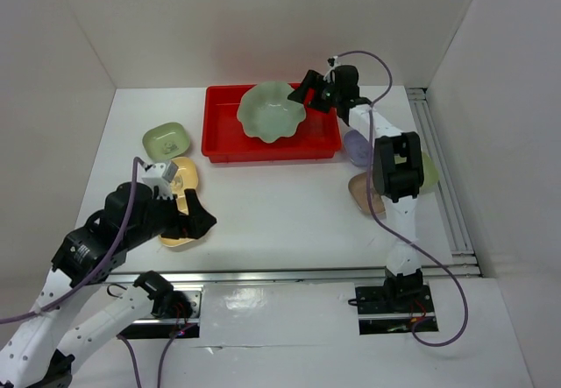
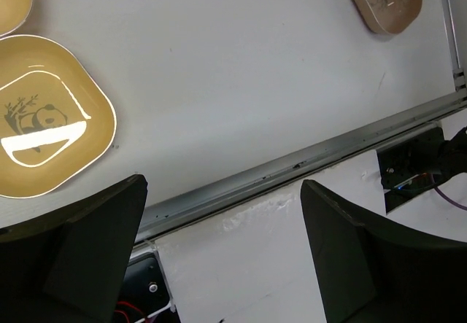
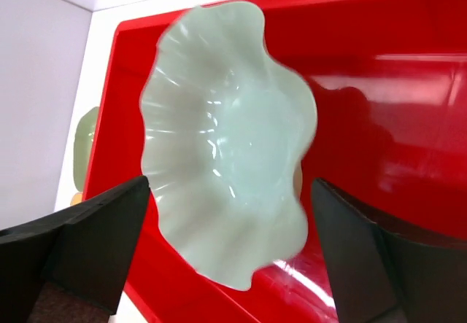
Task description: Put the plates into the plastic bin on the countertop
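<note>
The near yellow dish's rim (image 2: 114,114) is below my left gripper and to its left in the wrist view, so I will next lower my left gripper's open fingers across to it.
The large pale green scallop-edged dish (image 1: 272,110) lies in the red plastic bin (image 1: 230,143) at the back of the white countertop (image 1: 280,204). My right gripper (image 1: 305,95) is open at the dish's right edge. In the right wrist view (image 3: 230,257) its jaws stand wide on either side of the dish (image 3: 226,133) without touching it. My left gripper (image 1: 198,222) is open and empty beside a yellow dish (image 1: 173,236), seen also in the left wrist view (image 2: 47,115). A second yellow dish (image 1: 184,176) and a green one (image 1: 165,140) lie at the left.
A lavender dish (image 1: 358,147), a brownish pink dish (image 1: 361,192) and a green dish (image 1: 430,171) lie by the right arm, partly hidden. A metal rail (image 1: 307,274) runs along the near edge and another (image 1: 443,178) along the right. White walls enclose the countertop.
</note>
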{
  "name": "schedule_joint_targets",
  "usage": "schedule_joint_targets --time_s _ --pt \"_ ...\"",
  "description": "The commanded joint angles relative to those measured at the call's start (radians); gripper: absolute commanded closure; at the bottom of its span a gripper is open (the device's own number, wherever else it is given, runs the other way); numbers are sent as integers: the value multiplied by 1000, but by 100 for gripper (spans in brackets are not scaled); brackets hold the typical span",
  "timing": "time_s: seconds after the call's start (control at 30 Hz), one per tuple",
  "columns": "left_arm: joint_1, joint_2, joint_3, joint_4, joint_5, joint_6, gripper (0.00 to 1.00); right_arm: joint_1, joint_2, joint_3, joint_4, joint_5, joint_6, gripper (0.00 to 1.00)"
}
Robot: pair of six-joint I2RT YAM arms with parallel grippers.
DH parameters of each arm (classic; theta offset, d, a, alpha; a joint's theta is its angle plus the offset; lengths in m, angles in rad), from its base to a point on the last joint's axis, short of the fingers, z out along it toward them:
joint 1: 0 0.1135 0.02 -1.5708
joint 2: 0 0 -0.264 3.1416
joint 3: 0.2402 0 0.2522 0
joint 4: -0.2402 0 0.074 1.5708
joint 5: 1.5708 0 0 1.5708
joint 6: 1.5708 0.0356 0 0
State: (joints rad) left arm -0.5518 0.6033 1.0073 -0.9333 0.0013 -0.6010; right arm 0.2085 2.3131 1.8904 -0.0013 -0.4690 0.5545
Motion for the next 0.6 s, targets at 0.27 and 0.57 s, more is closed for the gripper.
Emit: schedule_joint_targets --time_s 0.27,0.57 --pt "-2 198 43 7 -156 -138 0 43 -360 -44 -143 136 -175 0" --pt "-2 412 5 82 -253 -310 0 124 -1001 -698 18 79 -167 0"
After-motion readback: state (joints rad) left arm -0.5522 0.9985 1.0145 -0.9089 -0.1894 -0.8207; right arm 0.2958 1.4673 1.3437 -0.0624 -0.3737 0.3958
